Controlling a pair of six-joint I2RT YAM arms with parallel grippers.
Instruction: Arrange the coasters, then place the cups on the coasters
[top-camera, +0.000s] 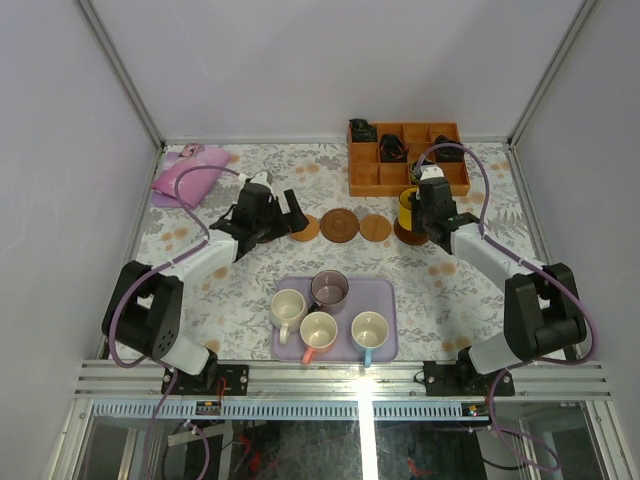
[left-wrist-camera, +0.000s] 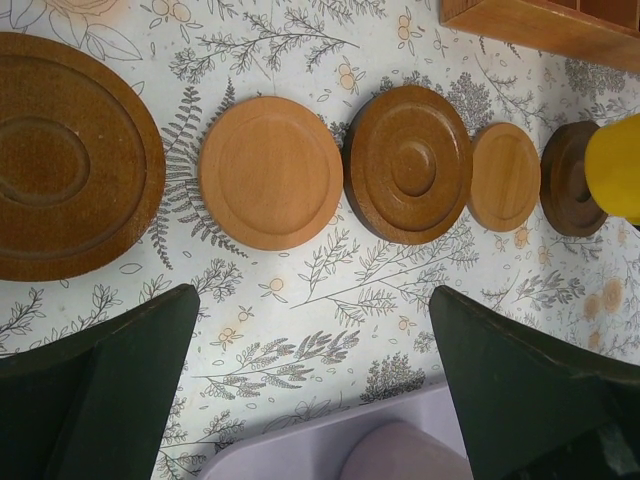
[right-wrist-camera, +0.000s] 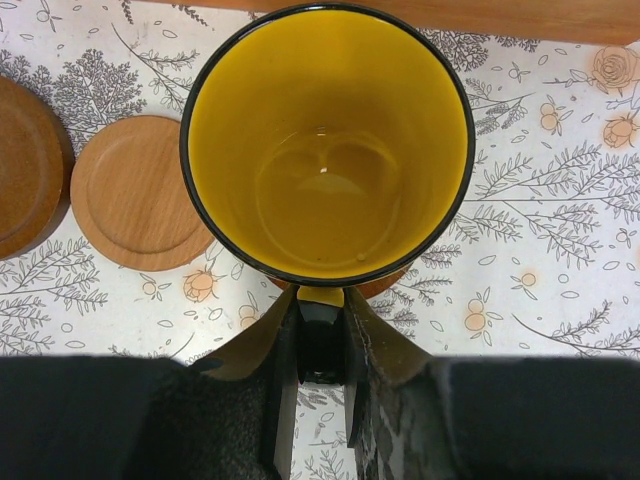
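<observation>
My right gripper lowers the yellow cup slightly back onto that coaster (top-camera: 410, 231) next, since the last dark coaster's near edge peeks from beneath the cup.
Five coasters lie in a row across the table: a large dark one (left-wrist-camera: 70, 170), a light one (left-wrist-camera: 270, 172), a dark one (left-wrist-camera: 410, 165), a small light one (left-wrist-camera: 505, 177) and a dark one (left-wrist-camera: 565, 180). The yellow cup (right-wrist-camera: 325, 140) stands over that last dark coaster (right-wrist-camera: 385, 285). My right gripper (right-wrist-camera: 322, 300) is shut on the cup's dark handle (right-wrist-camera: 322, 335). My left gripper (left-wrist-camera: 312, 295) hangs open above bare cloth in front of the row. On the lilac tray (top-camera: 385, 300) stand a cream cup (top-camera: 288, 305), a mauve cup (top-camera: 330, 290), a pink-handled cup (top-camera: 318, 330) and a blue-handled cup (top-camera: 370, 328).
An orange-brown wooden box (top-camera: 405, 160) with black cable bundles in its compartments stands at the back right, just behind the yellow cup. A pink cloth-like item (top-camera: 190, 170) lies at the back left corner. Grey walls close in the table's back and sides.
</observation>
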